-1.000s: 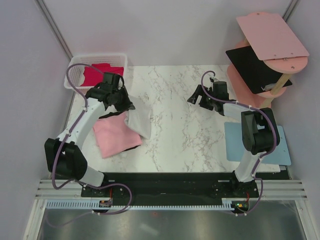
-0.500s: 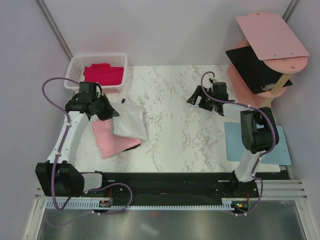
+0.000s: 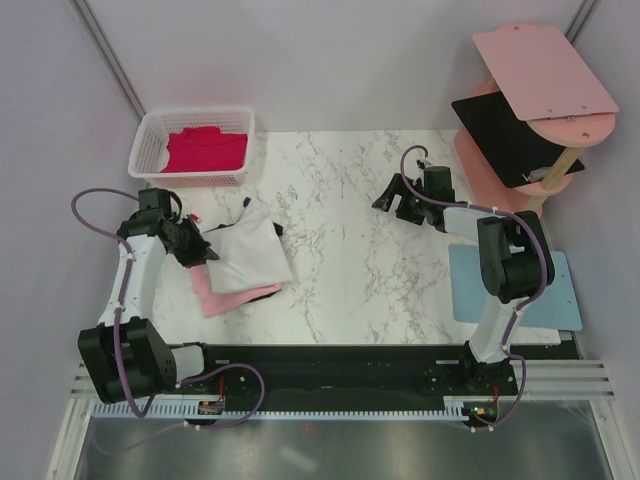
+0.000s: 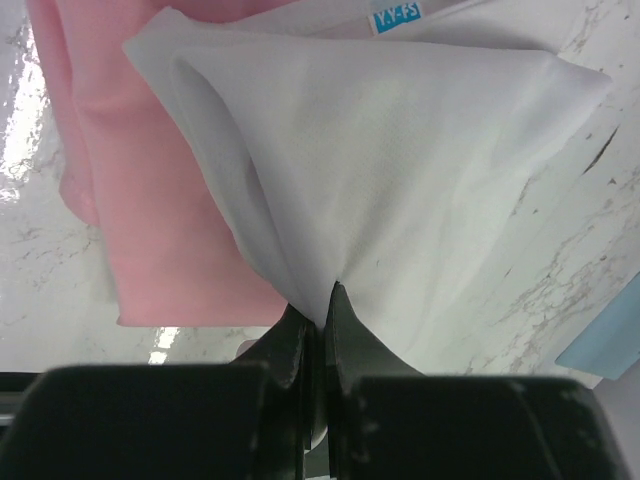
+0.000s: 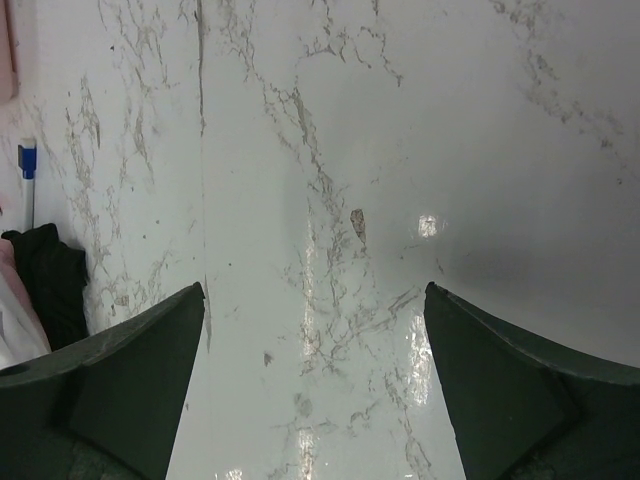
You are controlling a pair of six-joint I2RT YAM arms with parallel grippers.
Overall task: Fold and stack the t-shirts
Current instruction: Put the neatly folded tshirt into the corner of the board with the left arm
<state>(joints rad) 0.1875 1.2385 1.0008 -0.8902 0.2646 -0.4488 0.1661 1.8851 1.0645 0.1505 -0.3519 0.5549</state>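
I should next carry the white t-shirt's edge with my left gripper to the left in the top view, over the uncovered part of the light pink t-shirt (image 3: 225,297).
A large white t-shirt (image 3: 250,255) (image 4: 400,170) lies folded over a light pink t-shirt (image 3: 225,297) (image 4: 150,220) at the table's left. My left gripper (image 3: 196,251) (image 4: 320,300) is shut on a pinched edge of the white t-shirt at its left side. A magenta-red t-shirt (image 3: 205,148) sits in the white basket (image 3: 150,128). A scrap of black cloth (image 3: 278,228) (image 5: 45,275) peeks out at the white shirt's far corner. My right gripper (image 3: 388,203) (image 5: 314,290) stands open over bare marble at centre right.
A pink shelf (image 3: 545,70) stands at the back right with a flat black piece (image 3: 505,135) on it. A light-blue mat (image 3: 560,300) lies at the right edge. A small blue-tipped object (image 3: 245,201) (image 5: 27,160) lies near the basket.
My left arm has swung left and nearer, pulling the white t-shirt's edge with it across the pink one. The right arm has stayed put.
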